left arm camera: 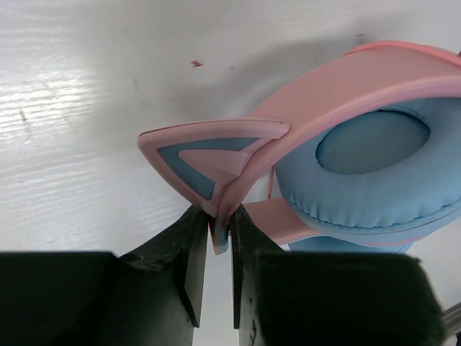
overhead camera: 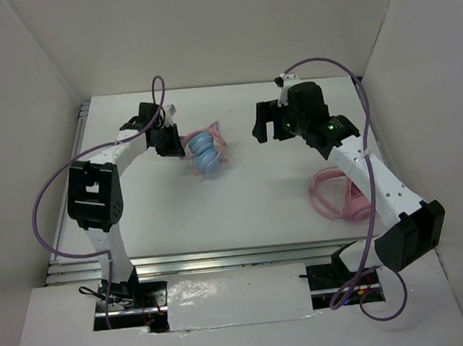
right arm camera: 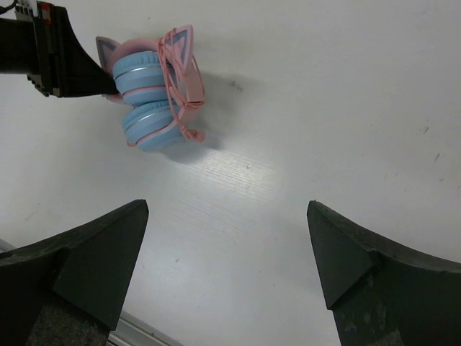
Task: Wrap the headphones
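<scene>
The cable already goes around the headband. My left gripper will next move the headphones to the left in the top view, toward the table's far corner.
The headphones have light blue earcups, a pink headband and cat ears, and are held just above the white table by my left gripper at the back left of centre. In the right wrist view the headphones are folded, with the thin pink cable looped around the band. My left gripper is shut on the pink headband just below a cat ear; its fingertips pinch the band's edge. My right gripper is open and empty, off to the right of the headphones; its gripper shows only bare table between the fingers.
All-pink headphones with a coiled cable lie at the right, beside my right arm. White walls enclose the table on the left, back and right. A metal rail runs along the near edge.
</scene>
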You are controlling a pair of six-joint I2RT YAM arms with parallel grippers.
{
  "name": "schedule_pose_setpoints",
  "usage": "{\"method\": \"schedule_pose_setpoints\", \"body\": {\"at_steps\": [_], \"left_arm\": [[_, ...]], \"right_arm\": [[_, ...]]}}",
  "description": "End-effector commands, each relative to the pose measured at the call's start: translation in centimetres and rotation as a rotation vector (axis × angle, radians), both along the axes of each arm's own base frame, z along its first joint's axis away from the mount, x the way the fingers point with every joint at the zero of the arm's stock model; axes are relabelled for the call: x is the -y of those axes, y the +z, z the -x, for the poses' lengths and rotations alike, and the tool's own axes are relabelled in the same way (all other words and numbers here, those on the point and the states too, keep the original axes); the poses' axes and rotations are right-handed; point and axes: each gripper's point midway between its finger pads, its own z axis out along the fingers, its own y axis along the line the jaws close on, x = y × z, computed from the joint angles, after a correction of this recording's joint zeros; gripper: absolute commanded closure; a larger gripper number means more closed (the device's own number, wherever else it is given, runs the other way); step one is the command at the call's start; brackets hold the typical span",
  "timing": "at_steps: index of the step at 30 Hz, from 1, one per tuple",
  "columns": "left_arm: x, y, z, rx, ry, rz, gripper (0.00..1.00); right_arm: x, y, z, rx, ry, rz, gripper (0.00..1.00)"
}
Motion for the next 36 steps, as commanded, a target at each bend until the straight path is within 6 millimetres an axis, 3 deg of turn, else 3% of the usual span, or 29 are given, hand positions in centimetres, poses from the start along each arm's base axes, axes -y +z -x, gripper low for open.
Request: {"method": "schedule_pose_setpoints", "body": {"at_steps": [1,8,9,12,13,15,18,21,27,29,36], "left_arm": [[-1.3,0.3,-2.2,0.033,0.023,0.0,1.0],[-4.6,-1.3,-4.7,-0.009,0.089,-0.022,1.0],[-5.0,-0.7,-5.4,0.005,0.093,-0.016,1.0],[-7.6,-0.9,-6.3,-0.003,0.141,-0.009,1.0],[-9.8,-0.4,-7.0,0.009,0.185,-0.012,1.0],[-11.5,-0.3,-7.6,0.015,0.219,-0.004,1.0],[-16.4,-0.4,-8.1,0.003,0.327,0.009,1.0],[-19.0,-0.3,-8.7,0.01,0.392,0.032,1.0],[-26.9,-1.8,-8.2,-0.048,0.613,0.006,1.0],[-28.5,-1.9,-8.2,-0.056,0.665,0.044,1.0],[-31.1,-2.8,-8.3,-0.094,0.758,0.047,1.0]], "right_arm": [[0.9,-0.2,-0.1,-0.021,-0.021,-0.027,0.0],[2.7,-1.1,-0.5,-0.058,-0.062,-0.029,0.0],[2.9,-1.2,-0.5,-0.061,-0.061,-0.031,0.0],[3.1,-1.1,-0.6,-0.065,-0.061,-0.04,0.0],[3.2,-1.0,-0.7,-0.065,-0.065,-0.04,0.0],[3.5,-1.1,-0.9,-0.063,-0.072,-0.034,0.0],[4.0,-1.1,-1.3,-0.067,-0.09,-0.031,0.0],[4.2,-1.1,-1.6,-0.069,-0.097,-0.036,0.0],[4.7,-0.9,-1.7,-0.059,-0.127,-0.046,0.0],[4.9,-0.8,-1.7,-0.049,-0.131,-0.047,0.0],[4.9,-1.5,-1.6,-0.073,-0.124,-0.051,0.0]]}}
